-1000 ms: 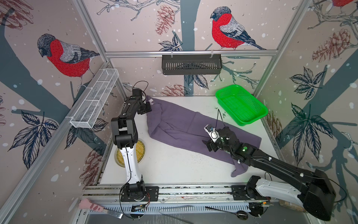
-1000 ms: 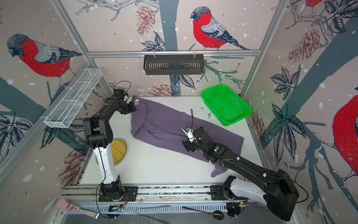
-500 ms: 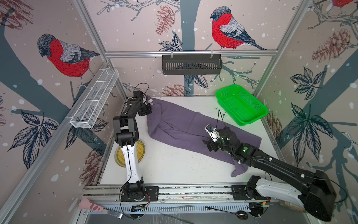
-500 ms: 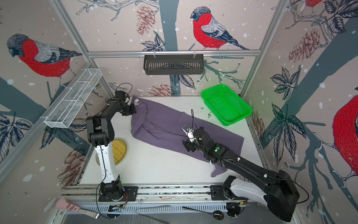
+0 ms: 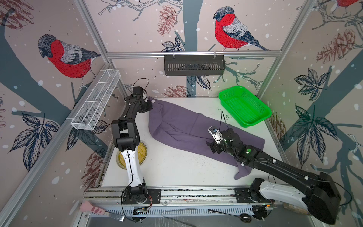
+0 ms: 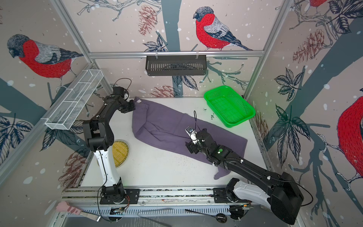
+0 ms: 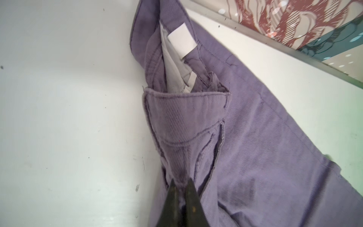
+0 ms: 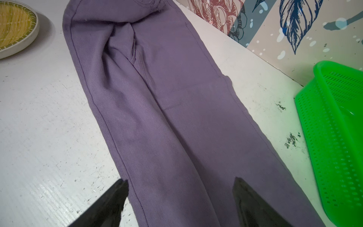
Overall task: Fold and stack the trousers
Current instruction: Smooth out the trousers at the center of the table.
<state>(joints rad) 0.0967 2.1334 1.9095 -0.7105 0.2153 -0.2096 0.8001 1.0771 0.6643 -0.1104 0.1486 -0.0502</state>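
Observation:
I will pull the folded-over waistband edge with my left gripper back to the bare tabletop beyond the yellow dish. That will unfold it, and then I will let go.
The purple-grey trousers lie spread diagonally over the white table, waist at the far left, leg ends at the near right. In the left wrist view the waistband shows its pale lining and a white label. My left gripper is shut on a pinch of cloth at the waist's far corner. My right gripper hovers open over the legs near the middle. One fingertip is above the bare table beside the leg seam, and nothing is between the fingers but flat cloth below.
A green basket stands at the far right corner, close to the trousers. A round yellow woven dish sits at the left edge by the left arm's base. A white wire shelf and a black rack hang on the walls.
My left gripper has closed on the waist corner of the trousers and reached slightly further back. The right arm has stayed where it was, jaws still open.

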